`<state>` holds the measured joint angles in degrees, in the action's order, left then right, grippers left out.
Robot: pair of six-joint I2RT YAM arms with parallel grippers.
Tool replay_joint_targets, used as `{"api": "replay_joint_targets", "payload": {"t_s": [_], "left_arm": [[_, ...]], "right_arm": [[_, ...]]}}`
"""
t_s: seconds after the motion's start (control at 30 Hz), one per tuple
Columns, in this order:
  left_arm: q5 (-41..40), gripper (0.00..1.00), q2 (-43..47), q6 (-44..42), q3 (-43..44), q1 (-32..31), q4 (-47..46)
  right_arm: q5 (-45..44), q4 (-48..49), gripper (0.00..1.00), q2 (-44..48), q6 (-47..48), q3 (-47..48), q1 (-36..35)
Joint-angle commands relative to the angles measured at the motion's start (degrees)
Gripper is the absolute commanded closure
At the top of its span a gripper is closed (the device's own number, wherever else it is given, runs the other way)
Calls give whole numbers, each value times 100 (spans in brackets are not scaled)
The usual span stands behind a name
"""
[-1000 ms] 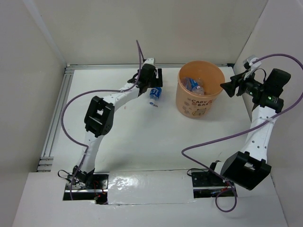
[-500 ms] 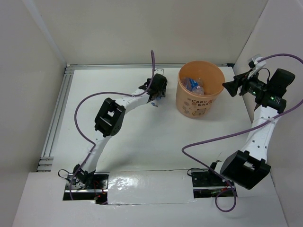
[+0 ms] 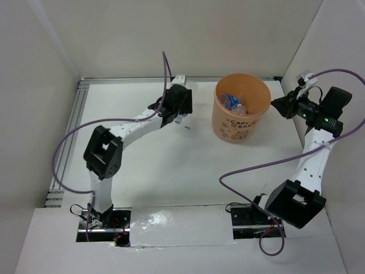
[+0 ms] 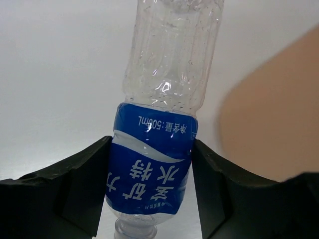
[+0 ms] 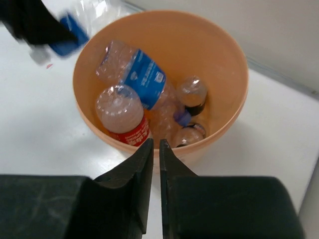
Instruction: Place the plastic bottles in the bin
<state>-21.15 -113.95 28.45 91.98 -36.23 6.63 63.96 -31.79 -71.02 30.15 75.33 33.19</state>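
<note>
My left gripper is holding the bottle, and the bin's opening (image 3: pixel 245 92) is to the right in the top view. My left gripper will next go up over the bin's orange side in between and let go of the bottle inside.
A clear plastic bottle (image 4: pixel 162 124) with a blue label is clamped between my left gripper's (image 4: pixel 152 189) black fingers, neck toward the camera. From above, the left gripper (image 3: pixel 181 116) hangs just left of the bin (image 3: pixel 236 128), and the wrist hides most of that bottle. The bin is a wide orange tub (image 5: pixel 239 64) holding several bottles, among them a blue-labelled one (image 5: pixel 144 74) and a red-labelled one (image 5: pixel 124 117). My right gripper (image 5: pixel 155 144) hovers at the bin's right side (image 3: pixel 276 104), shut with nothing between its fingers.
White walls enclose the table on three sides. An aluminium rail (image 3: pixel 71 137) runs along the left edge. Purple cables (image 3: pixel 251 168) loop from both arms over the table. The bin's orange wall (image 4: pixel 269 109) looms close on the right in the left wrist view.
My left gripper closed on the blue-labelled bottle lying on the table and lifted it; the arm's elbow swung left. My right gripper's jaws went from open to shut.
</note>
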Motion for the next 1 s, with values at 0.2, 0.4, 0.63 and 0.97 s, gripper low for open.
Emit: {"api": "replay_joint_targets", "payload": {"t_s": [0.2,0.4,0.63,0.97], "left_arm": [[724,100,1148,-245,557,-815,-2086],[1472,97,296,406,1540,-947,-2693],[1526,90,-1102,1049,3069,-1000,-3080],[1631,54,-1665,1470,3555,-1000,-2623]], "right_arm": [[-24,-687,91,106,763,-475,38],[-24,-767,91,265,843,-650,38],[28,-873,91,440,895,-826,91],[134,-934,69,493,949,-1055,91]]}}
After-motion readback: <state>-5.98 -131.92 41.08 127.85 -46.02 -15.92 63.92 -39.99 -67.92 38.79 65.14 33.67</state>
